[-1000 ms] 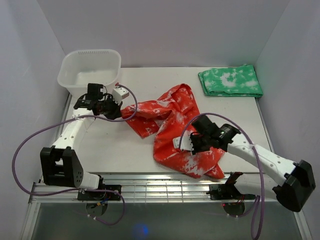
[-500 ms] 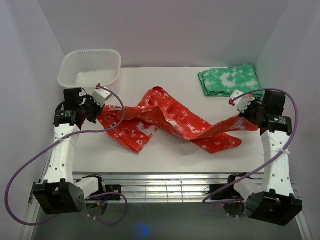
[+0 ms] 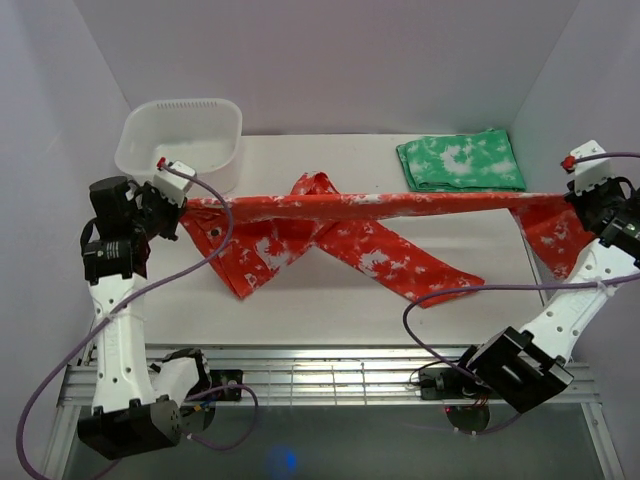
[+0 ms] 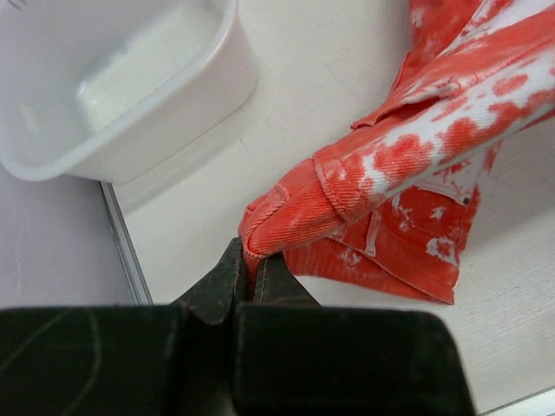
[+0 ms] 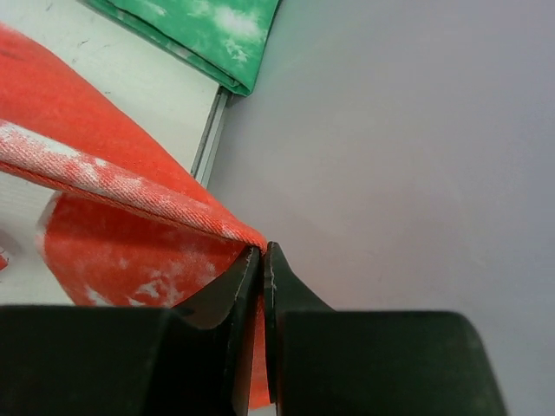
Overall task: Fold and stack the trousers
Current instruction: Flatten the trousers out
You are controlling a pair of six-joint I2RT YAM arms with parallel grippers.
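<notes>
The trousers' taut leg still hangs raised above the table, so next my left gripper needs to lower to the table beside the white tub and release the waistband's end there.
The red-orange trousers with white blotches hang stretched in a taut band across the table between my two grippers, with two loose parts drooping onto the table below. My left gripper is shut on the trousers' waistband end at the left, next to the tub. My right gripper is shut on the other end, raised at the table's right edge by the wall. In the wrist views the cloth sits pinched between each gripper's closed fingers, left gripper, right gripper.
A white plastic tub stands at the back left, also in the left wrist view. A folded green cloth with white blotches lies at the back right, seen too in the right wrist view. Walls close both sides.
Both arms have swung outward and up, pulling the crumpled trousers into a taut line. The left gripper moved to the left, the right gripper from the table's middle to the far right edge.
</notes>
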